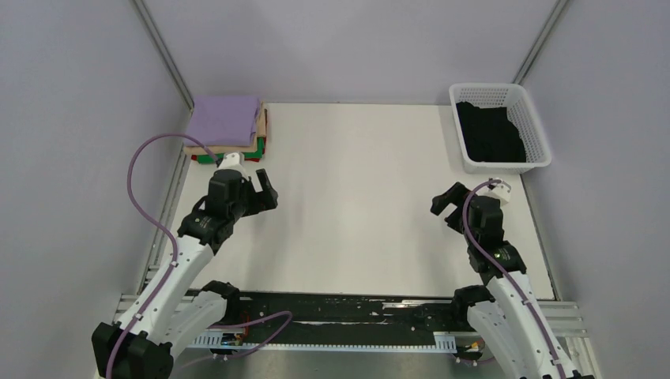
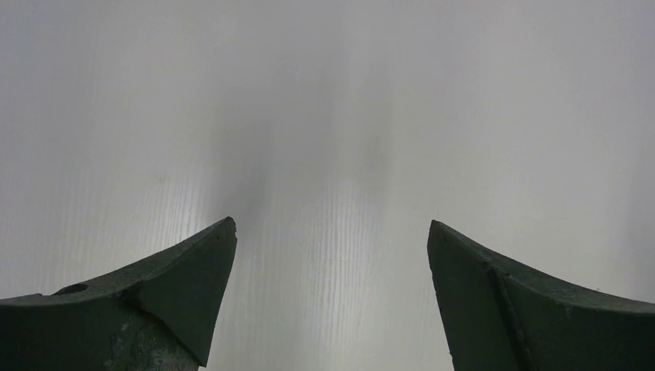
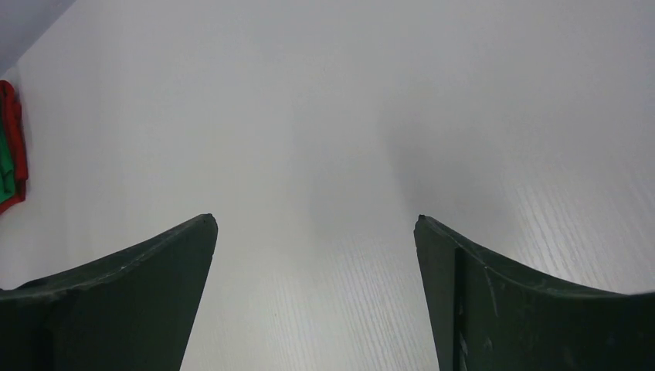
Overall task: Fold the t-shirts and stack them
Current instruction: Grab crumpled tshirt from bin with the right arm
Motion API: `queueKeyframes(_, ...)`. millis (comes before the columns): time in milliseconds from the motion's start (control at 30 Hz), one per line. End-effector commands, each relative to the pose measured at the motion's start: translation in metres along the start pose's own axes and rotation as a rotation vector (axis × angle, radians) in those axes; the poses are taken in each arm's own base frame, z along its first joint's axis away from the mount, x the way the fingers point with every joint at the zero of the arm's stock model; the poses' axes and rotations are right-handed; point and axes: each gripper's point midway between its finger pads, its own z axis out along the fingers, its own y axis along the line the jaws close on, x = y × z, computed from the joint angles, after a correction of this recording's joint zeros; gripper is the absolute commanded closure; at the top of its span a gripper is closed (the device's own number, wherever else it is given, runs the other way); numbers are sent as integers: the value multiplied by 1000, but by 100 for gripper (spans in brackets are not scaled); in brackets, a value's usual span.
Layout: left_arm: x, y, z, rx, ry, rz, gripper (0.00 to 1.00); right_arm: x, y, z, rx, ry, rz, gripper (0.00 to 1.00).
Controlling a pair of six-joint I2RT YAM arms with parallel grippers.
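Observation:
My right gripper reaches outward over the basket's near rim next and down onto the crumpled cloth of the black t-shirt point(image 1: 491, 133) inside the basket.
A stack of folded t-shirts point(image 1: 227, 130) lies at the table's far left corner, lavender on top, then tan, red and green. Its red and green edge shows at the left of the right wrist view point(image 3: 11, 147). A black t-shirt point(image 1: 491, 133) lies crumpled in the white mesh basket point(image 1: 540, 134) at the far right. My left gripper point(image 1: 264, 188) is open and empty, just in front of the stack; in the left wrist view point(image 2: 332, 232) only bare table shows between its fingers. My right gripper point(image 1: 447, 207) is open and empty, in front of the basket, and in the right wrist view point(image 3: 315, 222) it is over bare table.
The white table point(image 1: 355, 205) is walled by grey panels on the left, back and right. A black rail with cables point(image 1: 348, 312) runs along the near edge between the arm bases.

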Motion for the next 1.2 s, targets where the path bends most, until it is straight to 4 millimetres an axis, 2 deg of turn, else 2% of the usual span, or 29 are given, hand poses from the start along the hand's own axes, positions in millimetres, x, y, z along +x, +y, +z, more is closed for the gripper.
queueKeyframes(0, -16, -14, -1, 54, -43, -5, 0, -27, 10, 1, 8, -72, 27, 0)
queueKeyframes(200, -32, -30, 1, 99, -57, -16, 0, -83, 29, 23, 60, -170, -30, 0)
queueKeyframes(367, -50, -38, 6, 101, -74, -6, 0, -141, 31, 70, 131, -141, 17, 0)
queueKeyframes(467, -54, -40, 9, 97, -72, 3, 0, -177, 15, 105, 178, -129, 76, 0)
queueKeyframes(567, -55, -41, 14, 96, -69, 9, 0, -205, -3, 139, 223, -100, 125, 0)
queueKeyframes(667, -52, -39, 19, 86, -58, 16, 0, -226, -30, 175, 297, -95, 154, 0)
queueKeyframes(800, -50, -33, 25, 48, -53, 21, 0, -232, -68, 225, 403, -53, 171, 0)
queueKeyframes(967, -52, -29, 29, 18, -49, 37, 0, -222, -107, 281, 500, 7, 183, 0)
queueKeyframes(1100, -51, -26, 33, -1, -44, 38, 0, -204, -128, 315, 535, 54, 138, 1)
queueKeyframes(1167, -50, -25, 35, -2, -40, 37, 0, -184, -134, 330, 523, 109, 113, 3)
